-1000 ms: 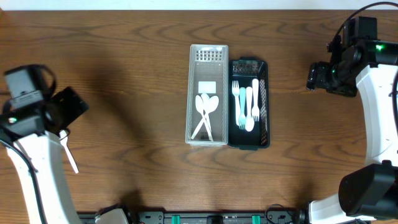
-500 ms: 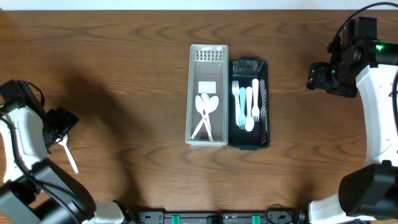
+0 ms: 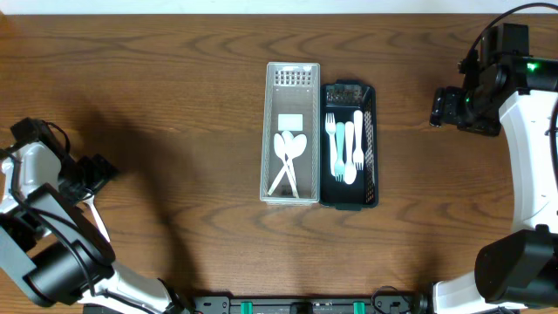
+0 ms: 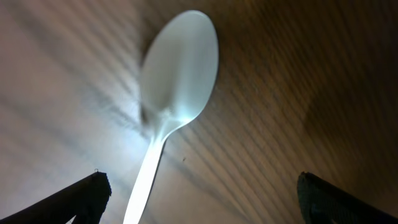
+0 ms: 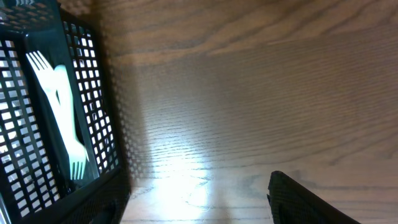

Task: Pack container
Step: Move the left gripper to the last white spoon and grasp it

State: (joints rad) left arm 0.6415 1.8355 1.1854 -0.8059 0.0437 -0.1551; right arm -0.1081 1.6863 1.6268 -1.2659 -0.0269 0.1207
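My left gripper will move toward the handle next and go down onto it just behind the white spoon's (image 3: 91, 205) (image 4: 153, 153) bowl, because the handle is closer to one finger.
A white plastic spoon (image 3: 100, 227) lies on the wooden table at the far left. In the left wrist view its bowl (image 4: 180, 68) is just ahead of the fingers, and its handle runs back between them, close to the left finger. My left gripper (image 3: 91, 185) (image 4: 205, 202) is open, low over the spoon's bowl end, and holds nothing. A clear container (image 3: 291, 83) in the middle holds white spoons (image 3: 289, 157). A black mesh basket (image 3: 372, 144) beside it holds white and pale blue forks (image 3: 347, 148). My right gripper (image 3: 440, 109) (image 5: 199, 208) is open and empty, right of the basket.
The right wrist view shows the black basket's corner (image 5: 93, 93) with forks (image 5: 59, 99) inside, close to my left finger. Bare wood lies between the loose spoon and the containers. The table's left edge is near my left arm.
My left arm has swung toward the table's left edge and the gripper has come down over the loose spoon. The right arm and the containers have not moved.
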